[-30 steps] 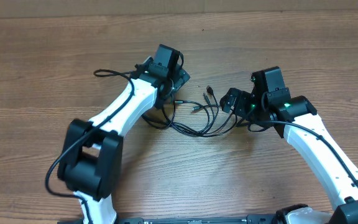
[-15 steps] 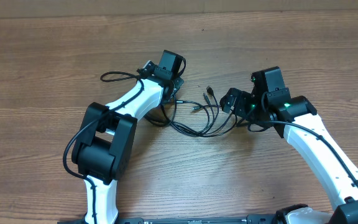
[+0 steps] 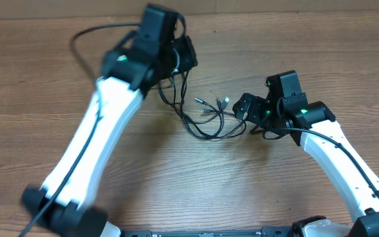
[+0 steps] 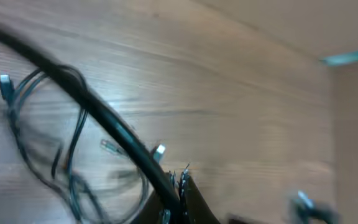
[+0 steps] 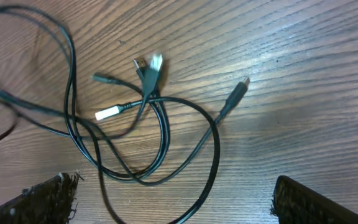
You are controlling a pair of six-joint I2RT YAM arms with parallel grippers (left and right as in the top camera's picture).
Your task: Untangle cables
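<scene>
The spot over bare wood lies to the left of my left gripper in the overhead view, so I will swing that gripper away from the tangle and let go of the cable there.
The cables (image 3: 201, 129) are thin black cords looped together on the wooden table, with small plug ends (image 3: 225, 100) at their right side. My left gripper (image 3: 179, 62) is raised above the table and shut on one black cable (image 4: 107, 127), which runs taut from the jaws down to the tangle. In the blurred left wrist view the closed fingertips (image 4: 180, 182) pinch that strand. My right gripper (image 3: 247, 117) stays low at the right end of the tangle, open. Cable loops (image 5: 160, 155) lie between its fingers (image 5: 48, 198), untouched. Several plugs (image 5: 149, 65) lie just ahead.
The table (image 3: 308, 52) is bare wood all round the tangle. The left arm's own thick black wire (image 3: 87, 33) arcs over the back left. The right arm's white link (image 3: 334, 158) crosses the front right.
My left gripper has shut on a cable and risen towards the back, dragging the tangle up and leftward. Plug ends shifted on the table. The right arm has stayed still.
</scene>
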